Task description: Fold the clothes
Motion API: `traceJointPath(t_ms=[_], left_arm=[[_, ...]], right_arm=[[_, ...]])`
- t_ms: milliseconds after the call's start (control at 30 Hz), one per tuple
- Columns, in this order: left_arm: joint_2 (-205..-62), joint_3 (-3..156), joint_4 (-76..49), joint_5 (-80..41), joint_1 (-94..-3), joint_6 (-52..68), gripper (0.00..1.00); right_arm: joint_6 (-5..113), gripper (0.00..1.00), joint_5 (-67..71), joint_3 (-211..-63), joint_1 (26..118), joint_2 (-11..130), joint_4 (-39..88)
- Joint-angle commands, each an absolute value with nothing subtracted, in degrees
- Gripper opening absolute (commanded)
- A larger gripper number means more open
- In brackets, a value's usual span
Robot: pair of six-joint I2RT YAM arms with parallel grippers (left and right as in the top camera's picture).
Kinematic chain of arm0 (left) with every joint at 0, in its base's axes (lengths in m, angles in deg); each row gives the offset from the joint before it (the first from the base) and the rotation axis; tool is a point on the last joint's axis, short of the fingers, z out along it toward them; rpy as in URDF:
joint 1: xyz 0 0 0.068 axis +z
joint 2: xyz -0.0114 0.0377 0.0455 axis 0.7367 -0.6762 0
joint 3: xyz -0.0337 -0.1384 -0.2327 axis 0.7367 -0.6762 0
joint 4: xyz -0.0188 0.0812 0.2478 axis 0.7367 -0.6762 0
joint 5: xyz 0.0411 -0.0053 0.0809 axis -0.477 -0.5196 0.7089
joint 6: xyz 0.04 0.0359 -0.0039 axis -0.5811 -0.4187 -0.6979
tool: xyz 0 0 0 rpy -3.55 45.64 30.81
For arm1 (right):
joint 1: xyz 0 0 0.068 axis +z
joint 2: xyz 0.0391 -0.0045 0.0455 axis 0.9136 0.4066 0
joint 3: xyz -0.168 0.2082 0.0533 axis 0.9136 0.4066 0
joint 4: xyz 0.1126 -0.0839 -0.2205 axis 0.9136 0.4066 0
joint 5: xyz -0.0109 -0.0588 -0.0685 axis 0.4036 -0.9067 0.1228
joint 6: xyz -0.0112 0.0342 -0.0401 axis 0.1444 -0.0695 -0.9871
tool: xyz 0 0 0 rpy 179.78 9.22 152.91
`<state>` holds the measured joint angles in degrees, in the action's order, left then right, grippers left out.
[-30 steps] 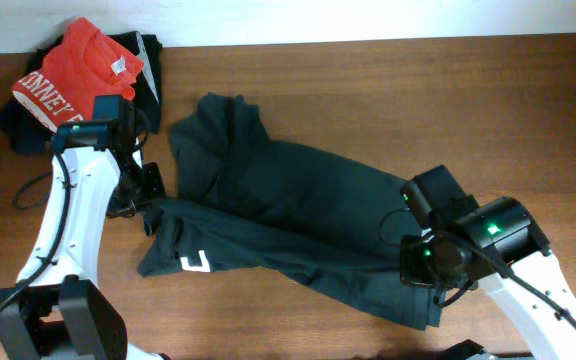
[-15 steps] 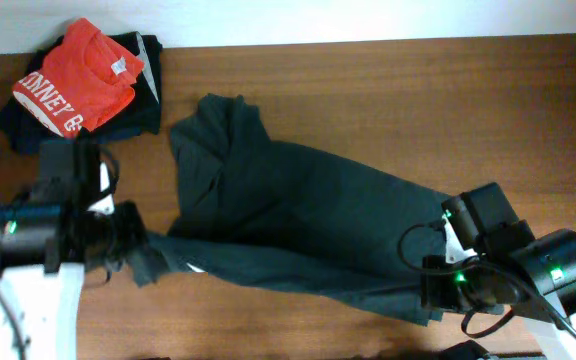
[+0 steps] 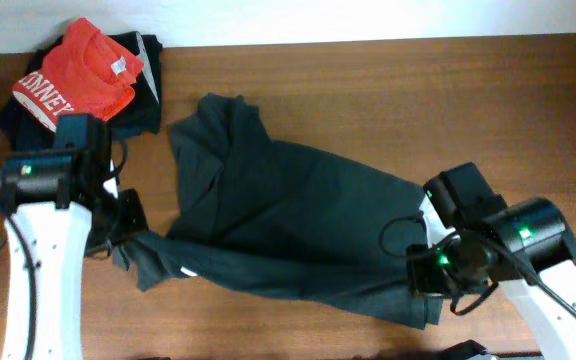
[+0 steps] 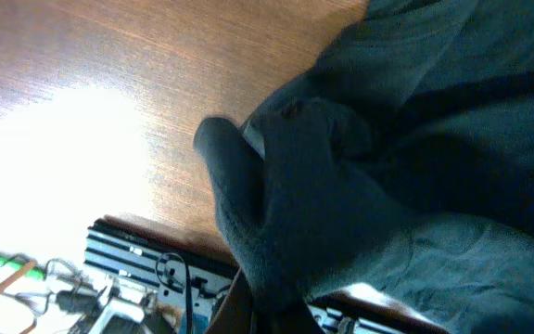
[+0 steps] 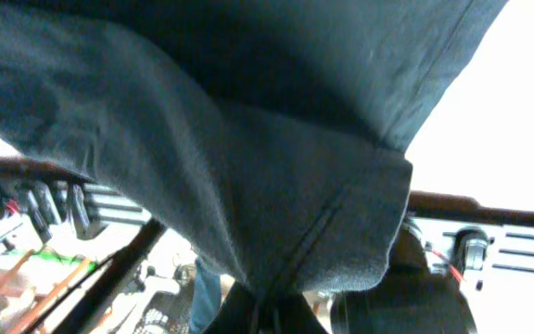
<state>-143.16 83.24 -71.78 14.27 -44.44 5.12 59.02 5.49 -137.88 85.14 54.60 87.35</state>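
The shirt's near edge hangs unfolded. Next my left gripper will swing outward to the shirt's side edge [image 3: 188, 205] [image 4: 346, 67], which lies outward of it, and let go of the shirt's bunched end.
The clothes [image 3: 288, 215], one dark charcoal T-shirt, lie crumpled across the middle of the wooden table [image 3: 388, 90]. A small white mark [image 3: 187, 270] shows at the near left edge. My left gripper [image 3: 133, 238] is shut on the shirt's bunched left end, which fills the left wrist view as a thick roll of fabric [image 4: 313, 213] running into the left gripper [image 4: 272, 317]. My right gripper [image 3: 430, 290] is shut on the shirt's near right corner. In the right wrist view the hemmed cloth [image 5: 248, 186] hangs into the right gripper [image 5: 276, 320]. The fingertips of both are hidden by fabric.
A red shirt with white lettering [image 3: 76, 72] lies on dark folded garments [image 3: 146, 95] at the back left corner. Bare wood runs along the back and right of the table. The table's front edge lies close behind both grippers.
Both grippers have lifted the shirt's ends, the left one more than the right. The white lettering patch at the left is now almost hidden.
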Motion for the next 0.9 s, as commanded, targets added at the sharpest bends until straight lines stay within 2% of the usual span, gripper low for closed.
traceJointPath(t_ms=[0,200,333,367,600,633,667,700,833,867], left_arm=[[-149.15,83.02,-68.30,15.84,-44.47,6.94,0.00],[-157.61,83.02,-64.30,16.34,-44.47,6.92,0.04],[-158.66,83.04,-58.71,16.32,-44.47,6.26,0.25],[-158.66,83.04,-58.36,16.32,-44.47,6.26,0.25],[-158.66,83.04,-58.93,16.10,-44.75,5.39,0.24],[-158.66,83.04,-59.10,16.08,-44.75,5.39,0.25],[-158.66,83.02,-59.65,15.40,-44.73,5.37,0.35],[-158.66,83.02,-60.11,14.77,-44.73,5.34,0.37],[-158.66,82.28,-62.12,11.58,-45.38,4.86,0.38],[-158.66,81.55,-62.12,10.38,-46.37,3.88,0.38]], right_arm=[[58.30,0.04,2.63,-139.06,84.73,56.83,86.17],[57.53,0.04,0.86,-139.06,84.73,61.44,85.41],[56.81,0.07,-0.23,-139.06,84.60,63.37,83.20],[56.79,0.04,-0.71,-139.06,83.96,63.74,82.81],[56.77,0.04,-3.21,-139.06,77.34,63.89,82.37],[56.79,0.04,-4.82,-139.06,76.60,63.89,82.37],[56.83,0.04,-6.53,-139.06,75.26,63.89,82.33],[56.81,0.04,-6.88,-139.06,74.24,63.89,82.31],[57.03,0.04,-9.30,-139.06,69.51,63.89,82.15],[57.05,0.08,-9.39,-139.06,68.03,63.89,82.20]])
